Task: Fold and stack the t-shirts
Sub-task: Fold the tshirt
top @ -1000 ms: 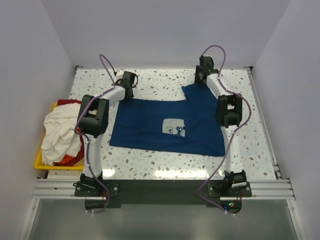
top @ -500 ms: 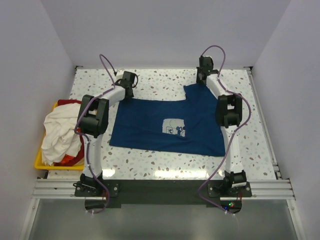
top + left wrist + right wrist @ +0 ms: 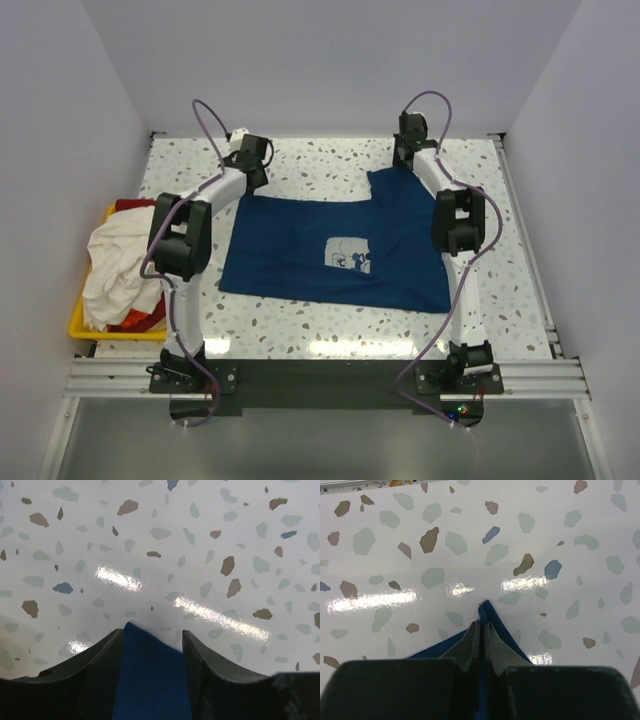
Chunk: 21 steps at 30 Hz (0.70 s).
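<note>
My left gripper comes down toward the table next, then closes on the shirt's far corner (image 3: 248, 198) (image 3: 149, 647) by the side of the bin.
A navy blue t-shirt (image 3: 335, 250) with a white square print lies spread on the speckled table. My left gripper (image 3: 252, 160) hovers at the shirt's far left corner. In the left wrist view it (image 3: 152, 631) is open, with the navy corner (image 3: 150, 680) lying between its fingers. My right gripper (image 3: 402, 158) is at the far right corner. In the right wrist view it (image 3: 481, 623) is shut on a pinched fold of navy cloth (image 3: 487, 609). More t-shirts, a cream-white one (image 3: 120, 265) over a red one (image 3: 135, 205), are heaped at the left.
The heap of shirts sits in a yellow bin (image 3: 78, 325) at the table's left edge. White walls close in the table on the left, the back and the right. A metal rail (image 3: 320, 375) runs along the near edge by the arm bases.
My right gripper has closed on the shirt's far right corner. The left gripper has opened a little wider and shifted slightly toward the far left.
</note>
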### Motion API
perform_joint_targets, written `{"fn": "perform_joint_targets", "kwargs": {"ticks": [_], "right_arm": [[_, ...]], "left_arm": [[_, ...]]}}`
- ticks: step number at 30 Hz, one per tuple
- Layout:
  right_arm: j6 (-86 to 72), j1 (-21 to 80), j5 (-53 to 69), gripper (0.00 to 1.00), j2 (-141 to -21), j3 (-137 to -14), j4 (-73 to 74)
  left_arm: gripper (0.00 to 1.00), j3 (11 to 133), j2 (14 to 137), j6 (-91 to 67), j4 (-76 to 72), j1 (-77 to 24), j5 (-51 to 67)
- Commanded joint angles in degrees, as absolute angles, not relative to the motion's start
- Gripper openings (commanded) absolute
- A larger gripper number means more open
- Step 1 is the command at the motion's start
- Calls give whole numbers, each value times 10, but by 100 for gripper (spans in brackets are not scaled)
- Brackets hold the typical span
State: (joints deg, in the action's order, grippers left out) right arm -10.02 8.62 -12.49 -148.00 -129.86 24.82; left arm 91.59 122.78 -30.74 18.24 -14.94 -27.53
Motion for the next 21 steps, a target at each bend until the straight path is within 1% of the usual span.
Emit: {"fn": "perform_joint_targets", "kwargs": {"ticks": [1,4,7,21], "right_arm": [[-103,87,-122,0,-1445,-1291,250],[-103,87,-121,0,-1444,-1292,250],[-102,86,-121,0,-1444,-1291,250],[-99,87,-119,0,-1436,-1284,250]], "left_arm": [[55,927,1182,-290,145,-145,-270],[55,934,1194,-294,155,-145,-268],[51,945,1213,-305,172,-146,-271],[46,962,1275,-328,196,-146,-270]]}}
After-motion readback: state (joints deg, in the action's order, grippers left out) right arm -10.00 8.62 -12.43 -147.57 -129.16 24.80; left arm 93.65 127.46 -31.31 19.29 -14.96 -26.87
